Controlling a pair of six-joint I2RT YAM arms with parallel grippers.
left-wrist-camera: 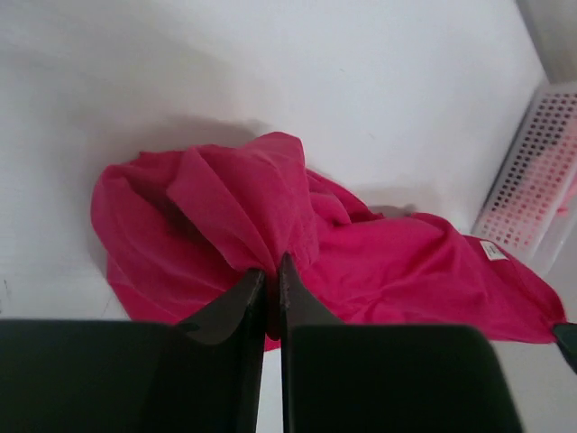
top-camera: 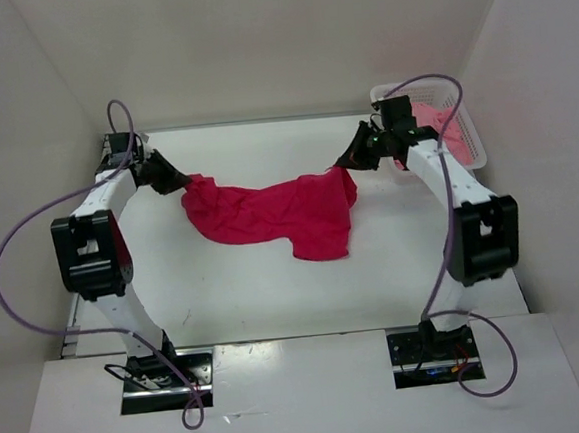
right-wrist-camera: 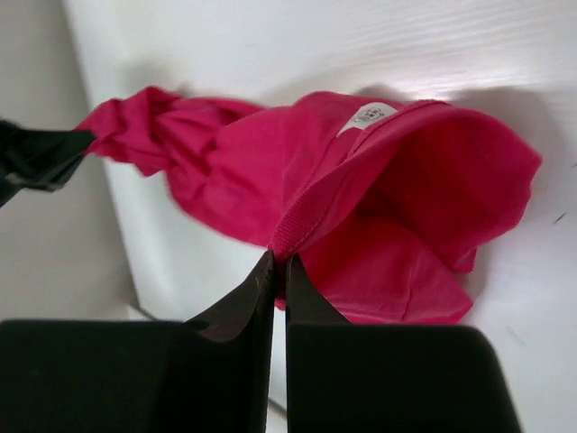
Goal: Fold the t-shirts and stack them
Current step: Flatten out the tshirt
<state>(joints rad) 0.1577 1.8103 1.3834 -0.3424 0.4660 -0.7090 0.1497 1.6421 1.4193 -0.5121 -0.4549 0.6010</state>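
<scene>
The collar hem [right-wrist-camera: 315, 216] still hangs above the table, so my right gripper will next move outward and a little lower, and release it while still well above the tabletop [right-wrist-camera: 311, 59].
A bright crimson-magenta t-shirt [top-camera: 274, 216] hangs crumpled between my two arms over the white table [top-camera: 226, 302]. My left gripper [top-camera: 183, 184] is shut on its left end; in the left wrist view the cloth [left-wrist-camera: 252, 207] bunches up out of the pinched jaws of that gripper [left-wrist-camera: 271, 267]. My right gripper [top-camera: 344, 165] is shut on the shirt's right end. The right wrist view shows the ribbed collar hem [right-wrist-camera: 315, 216] clamped in that gripper [right-wrist-camera: 279, 262], with a white neck label [right-wrist-camera: 367, 115] above. Light pink cloth [top-camera: 441, 124] lies in the basket.
A white plastic mesh basket [top-camera: 469, 134] stands at the table's far right corner, behind my right arm; its holed wall [left-wrist-camera: 541, 171] shows in the left wrist view. White walls close in the table on the left, back and right.
</scene>
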